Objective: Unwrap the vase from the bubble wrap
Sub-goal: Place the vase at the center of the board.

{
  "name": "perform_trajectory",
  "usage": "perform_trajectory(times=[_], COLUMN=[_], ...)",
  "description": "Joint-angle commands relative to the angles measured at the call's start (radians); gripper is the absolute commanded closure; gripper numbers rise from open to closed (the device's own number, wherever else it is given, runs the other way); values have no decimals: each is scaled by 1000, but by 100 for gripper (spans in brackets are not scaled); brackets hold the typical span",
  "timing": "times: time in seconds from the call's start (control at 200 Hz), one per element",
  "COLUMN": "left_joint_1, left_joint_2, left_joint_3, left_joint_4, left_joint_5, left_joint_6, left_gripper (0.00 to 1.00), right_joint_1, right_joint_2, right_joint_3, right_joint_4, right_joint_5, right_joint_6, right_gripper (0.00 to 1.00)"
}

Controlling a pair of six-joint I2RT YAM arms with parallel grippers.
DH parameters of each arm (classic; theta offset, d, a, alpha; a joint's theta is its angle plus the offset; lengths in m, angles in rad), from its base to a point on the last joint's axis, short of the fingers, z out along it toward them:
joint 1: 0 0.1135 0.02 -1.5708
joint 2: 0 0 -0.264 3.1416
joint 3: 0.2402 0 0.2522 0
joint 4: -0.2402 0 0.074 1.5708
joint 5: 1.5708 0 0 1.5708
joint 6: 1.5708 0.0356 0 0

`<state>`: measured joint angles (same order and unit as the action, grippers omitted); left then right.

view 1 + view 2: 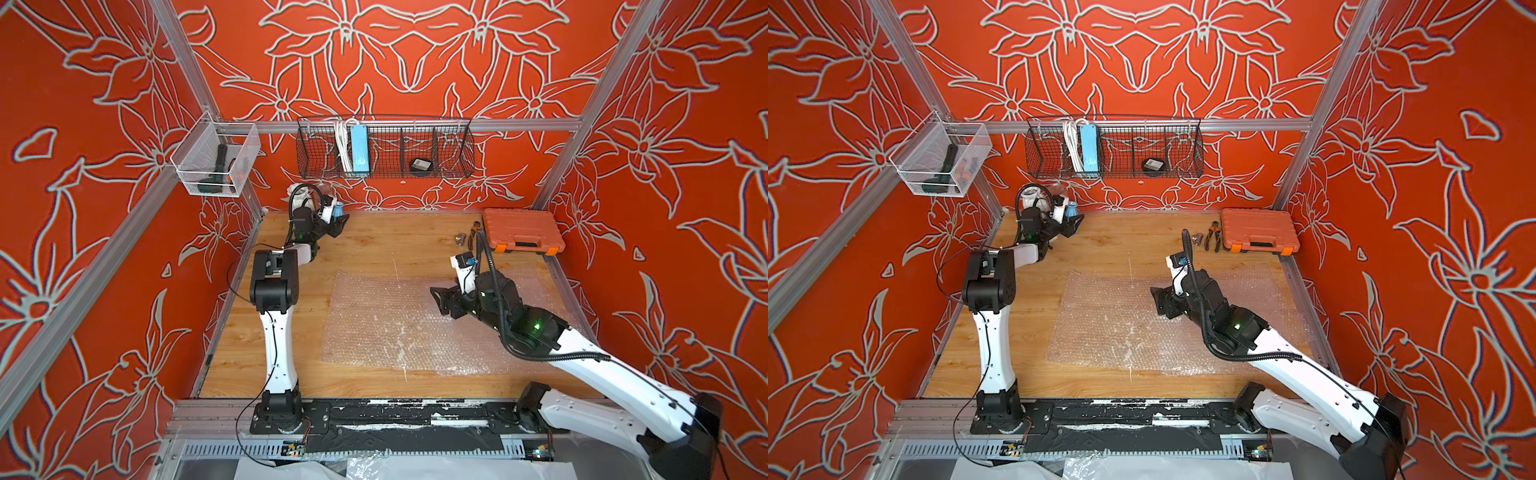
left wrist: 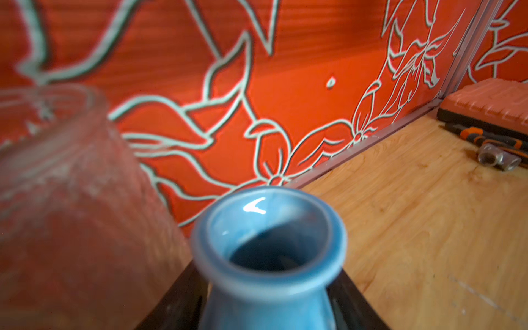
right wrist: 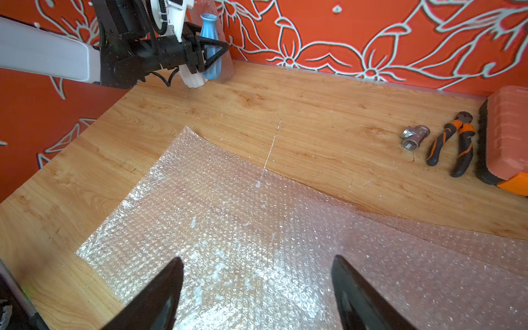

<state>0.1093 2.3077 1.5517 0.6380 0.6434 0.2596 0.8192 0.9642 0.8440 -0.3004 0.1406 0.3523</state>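
Observation:
An open spot of bare wood lies below the vase [image 2: 268, 257], toward my base. My left gripper will move back and down next and release it there.
A blue glazed vase [image 2: 268, 257] is held bare and upright at the far left corner of the table, seen in both top views [image 1: 339, 209] [image 1: 1072, 208]. My left gripper [image 1: 338, 219] [image 3: 212, 54] is shut on the vase, with a black finger [image 2: 180, 288] against each side of its body. A clear jar [image 2: 63, 200] stands right beside it. A large flat sheet of bubble wrap [image 1: 386, 328] [image 3: 251, 217] lies spread on the wood. My right gripper [image 1: 439, 300] [image 3: 257, 260] hovers open over that sheet, holding nothing.
An orange tool case [image 1: 521, 235], pliers [image 3: 454, 145] and a metal pipe fitting [image 3: 414, 137] lie at the back right. A white ribbed object [image 3: 194, 78] stands by the vase. A black wire basket [image 1: 386, 153] and a white mesh basket [image 1: 216, 162] hang on the frame.

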Motion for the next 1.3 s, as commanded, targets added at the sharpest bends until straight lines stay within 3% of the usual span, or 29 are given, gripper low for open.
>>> perform_trajectory(times=[0.0,0.27,0.766,1.296], left_joint_1=[8,11,18,81], left_joint_2=[-9,-40,-31,-112], left_joint_3=[29,-81,-78,-277], left_joint_4=[-68,-45,-170,129], left_joint_5=[109,133,73,166], left_joint_6=[124,210,304,98], left_gripper=[63,61,53,53], right_joint_1=[0,1,0,0], right_joint_2=[17,58,39,26], right_joint_3=[41,55,47,55], right_joint_4=[-4,5,4,-14], right_joint_5=[25,11,17,8], right_joint_6=[-10,-3,1,8], right_gripper=[18,18,18,18])
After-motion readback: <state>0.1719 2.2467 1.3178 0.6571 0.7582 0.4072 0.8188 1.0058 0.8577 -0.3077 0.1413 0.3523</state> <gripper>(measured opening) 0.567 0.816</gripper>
